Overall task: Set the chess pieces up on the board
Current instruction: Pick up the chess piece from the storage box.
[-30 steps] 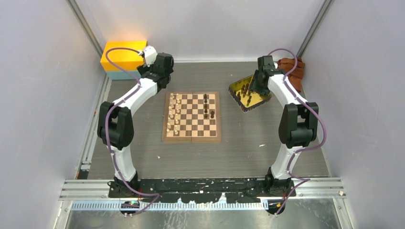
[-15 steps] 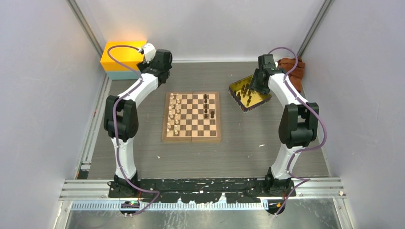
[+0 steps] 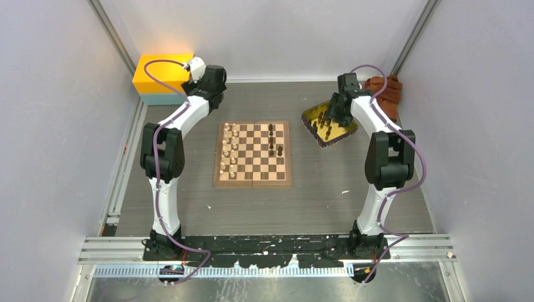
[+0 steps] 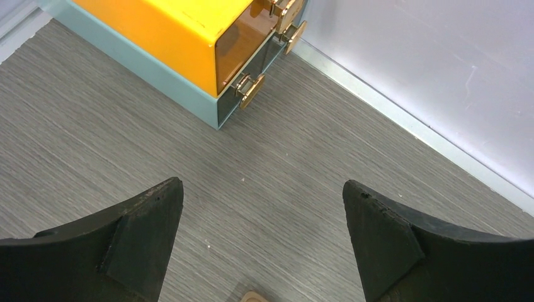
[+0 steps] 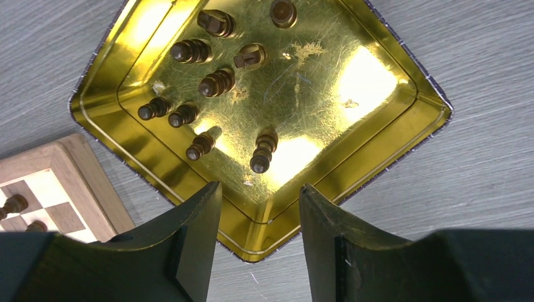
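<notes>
My right gripper moves down onto the head of the dark chess piece nearest the tray's near corner next, since that piece stands clear of the others.
The board [image 3: 254, 154] lies mid-table with cream chess pieces [image 3: 230, 148] along its left files and a few dark ones [image 3: 272, 143] on its right half. Its corner [image 5: 60, 179] shows in the right wrist view. Several dark chess pieces [image 5: 214, 82] stand in the gold tray [image 5: 371, 151]. My right gripper [image 5: 259, 189] hovers open above the tray's near corner with nothing between its fingers. My left gripper [image 4: 261, 189] is wide open and empty over bare floor near the back left, close behind the board.
A yellow and teal drawer box [image 4: 182, 38] with brass knobs sits at the back left by the wall. A brown cloth [image 3: 385, 88] lies behind the gold tray [image 3: 343, 131]. Grey walls close in the back and both sides.
The left arm's wrist has shifted slightly toward the yellow box. The right arm has leaned a little further over the tray. Both grippers stay open.
</notes>
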Available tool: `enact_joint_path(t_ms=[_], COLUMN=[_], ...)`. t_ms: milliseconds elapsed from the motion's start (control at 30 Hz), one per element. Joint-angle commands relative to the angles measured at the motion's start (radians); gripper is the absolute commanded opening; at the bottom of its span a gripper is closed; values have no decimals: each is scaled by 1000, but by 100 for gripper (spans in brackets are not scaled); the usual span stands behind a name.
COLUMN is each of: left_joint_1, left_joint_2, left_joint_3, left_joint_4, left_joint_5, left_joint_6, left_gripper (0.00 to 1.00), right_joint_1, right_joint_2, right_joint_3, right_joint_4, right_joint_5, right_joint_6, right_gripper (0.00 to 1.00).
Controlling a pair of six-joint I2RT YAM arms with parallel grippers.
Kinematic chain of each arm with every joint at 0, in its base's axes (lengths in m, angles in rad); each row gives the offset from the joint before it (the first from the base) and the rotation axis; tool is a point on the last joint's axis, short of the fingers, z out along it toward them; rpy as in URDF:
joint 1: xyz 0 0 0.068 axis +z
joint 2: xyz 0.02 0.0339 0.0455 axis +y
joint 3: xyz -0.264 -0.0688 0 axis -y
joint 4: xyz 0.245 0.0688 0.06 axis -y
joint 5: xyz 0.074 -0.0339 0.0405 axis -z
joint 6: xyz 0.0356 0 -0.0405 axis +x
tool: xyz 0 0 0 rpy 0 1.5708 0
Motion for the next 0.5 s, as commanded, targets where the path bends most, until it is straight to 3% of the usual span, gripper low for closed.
enact_joint_path(t_ms=[0, 467], left_joint_1=[16, 36], left_joint_2=[-3, -13], left_joint_3=[48, 21], left_joint_4=[58, 73], left_joint_5=[0, 28], left_joint_6=[3, -3], left_gripper=[97, 96], right_joint_1=[12, 22], right_joint_2=[17, 68], right_joint_3=[52, 46], right_joint_4=[25, 54], right_joint_5=[-9, -5], right_joint_6=[2, 6], right_gripper=[54, 53])
